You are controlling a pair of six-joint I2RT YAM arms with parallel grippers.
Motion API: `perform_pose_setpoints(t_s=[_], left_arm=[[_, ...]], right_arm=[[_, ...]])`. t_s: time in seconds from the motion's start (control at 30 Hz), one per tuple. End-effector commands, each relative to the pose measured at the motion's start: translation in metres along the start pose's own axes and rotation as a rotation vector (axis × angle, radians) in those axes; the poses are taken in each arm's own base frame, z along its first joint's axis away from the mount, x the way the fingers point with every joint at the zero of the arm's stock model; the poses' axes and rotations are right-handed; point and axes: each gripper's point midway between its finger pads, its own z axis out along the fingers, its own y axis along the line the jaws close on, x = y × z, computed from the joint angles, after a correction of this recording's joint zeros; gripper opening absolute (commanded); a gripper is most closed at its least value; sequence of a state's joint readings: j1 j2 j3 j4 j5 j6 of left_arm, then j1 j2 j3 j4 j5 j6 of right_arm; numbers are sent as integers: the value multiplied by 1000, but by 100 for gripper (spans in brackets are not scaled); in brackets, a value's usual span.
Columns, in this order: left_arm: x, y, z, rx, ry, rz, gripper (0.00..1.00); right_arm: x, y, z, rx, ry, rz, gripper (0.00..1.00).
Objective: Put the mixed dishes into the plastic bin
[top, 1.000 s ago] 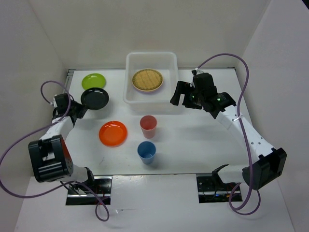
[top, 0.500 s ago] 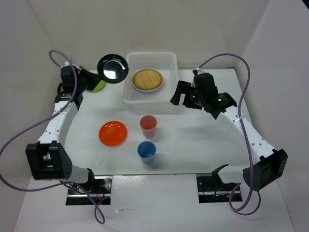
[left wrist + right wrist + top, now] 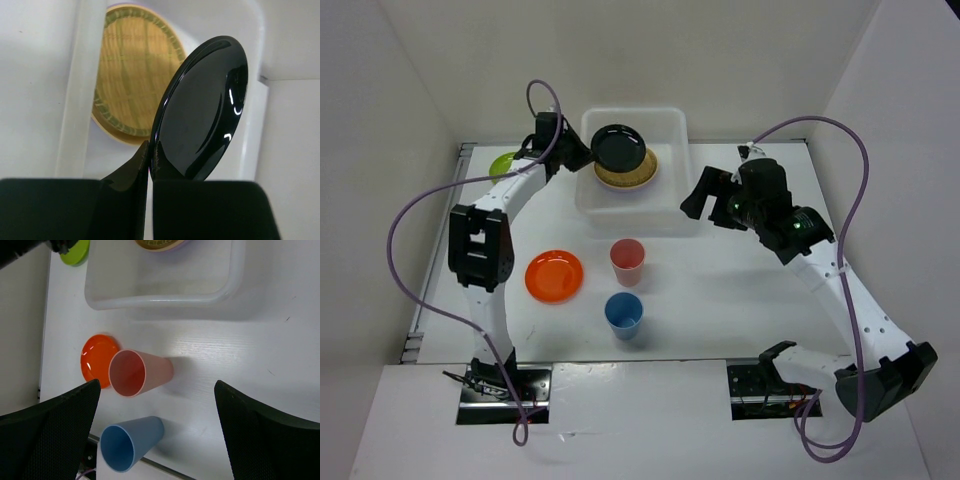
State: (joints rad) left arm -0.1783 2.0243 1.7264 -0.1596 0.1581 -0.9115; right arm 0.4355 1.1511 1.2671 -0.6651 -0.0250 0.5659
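Observation:
I will move my left gripper to the right in the top view, lower the black plate into the bin [image 3: 665, 125] and then open my fingers.
My left gripper [image 3: 582, 152] is shut on the rim of the black plate [image 3: 618, 147] and holds it over the plastic bin [image 3: 665, 125], above the woven bamboo plate [image 3: 632, 176]. In the left wrist view the black plate [image 3: 202, 110] stands on edge between my fingers, with the bamboo plate [image 3: 127, 70] below it. My right gripper [image 3: 712, 199] is open and empty, right of the bin. The pink cup [image 3: 627, 260], blue cup [image 3: 624, 314] and orange plate [image 3: 554, 275] stand on the table. The lime green plate [image 3: 503, 164] is partly hidden by my left arm.
The right wrist view shows the bin's near wall [image 3: 160, 301], the pink cup [image 3: 140, 372], blue cup [image 3: 131, 442], orange plate [image 3: 97, 359] and a bit of the lime green plate [image 3: 76, 254]. White walls close in the table on three sides.
My left arm has lifted the black plate off the table and swung it right, from the left side to over the bin. My right gripper has shifted slightly right.

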Motion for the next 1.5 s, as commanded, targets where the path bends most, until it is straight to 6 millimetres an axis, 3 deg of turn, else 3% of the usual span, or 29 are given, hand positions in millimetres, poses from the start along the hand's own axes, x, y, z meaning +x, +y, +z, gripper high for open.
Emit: perform_pose_setpoints(t_s=[0.0, 0.03, 0.07, 0.17, 0.2, 0.3, 0.33, 0.37, 0.67, 0.7, 0.73, 0.93, 0.97, 1.07, 1.1, 1.17, 1.2, 1.27, 1.3, 1.33, 1.37, 1.4, 1.43, 1.47], left_arm=[[-17, -26, 9, 17, -59, 61, 0], [-16, -16, 21, -16, -60, 57, 0], [-19, -29, 22, -7, -66, 76, 0], [-4, -20, 44, -65, -25, 113, 0], [-9, -19, 52, -77, -38, 125, 0], [4, 0, 71, -151, -10, 137, 0], [1, -3, 71, -151, -10, 137, 0], [12, 2, 80, -162, 12, 140, 0], [22, 24, 89, -256, 23, 157, 5], [22, 24, 89, -256, 23, 157, 20], [25, 28, 90, -265, 31, 157, 26], [12, 11, 78, -232, 0, 167, 55], [9, 6, 75, -225, -7, 168, 55], [-6, -27, 53, -154, -50, 183, 58], [-23, -52, 32, -107, -96, 185, 58], [-42, -75, 6, -68, -150, 210, 58], [-62, -97, -29, -41, -218, 220, 58], [-78, -106, -62, -37, -293, 253, 59], [-99, -131, -117, 11, -391, 245, 59], [-111, -138, -141, 49, -449, 237, 61], [-106, -100, -142, -8, -428, 227, 61], [-124, -115, -198, 74, -519, 200, 61], [-127, -98, -212, 58, -537, 178, 61], [-130, -56, -230, -6, -560, 145, 61]], right_arm=[[-12, 9, -12, -47, -61, 22, 99], [-10, 5, -12, -31, -57, 23, 99], [-10, 5, -12, -31, -57, 23, 99], [-8, 4, -12, -26, -49, 23, 99], [-11, 6, -13, -31, -57, 23, 99], [-11, 6, -13, -31, -57, 23, 99], [-11, 6, -13, -31, -57, 23, 99], [-11, 6, -13, -31, -57, 23, 99], [-13, 8, -16, -37, -64, 32, 99], [-13, 8, -16, -37, -64, 32, 99], [-13, 8, -16, -37, -64, 32, 99], [-13, 8, -16, -37, -64, 32, 99], [-13, 8, -16, -37, -64, 32, 99], [-13, 8, -16, -37, -64, 32, 99], [-13, 8, -16, -37, -64, 32, 99], [-11, 6, -13, -31, -56, 32, 99], [-10, 6, -11, -31, -55, 32, 99], [-9, 5, -8, -25, -48, 32, 99], [-9, 4, -8, -25, -48, 22, 99], [-8, 4, -6, -26, -49, 22, 99], [-7, 2, -3, -21, -42, 22, 99], [-8, 3, -3, -26, -49, 10, 99], [-8, 5, 0, -33, -44, 9, 99], [-8, 4, 0, -33, -44, 0, 99]])
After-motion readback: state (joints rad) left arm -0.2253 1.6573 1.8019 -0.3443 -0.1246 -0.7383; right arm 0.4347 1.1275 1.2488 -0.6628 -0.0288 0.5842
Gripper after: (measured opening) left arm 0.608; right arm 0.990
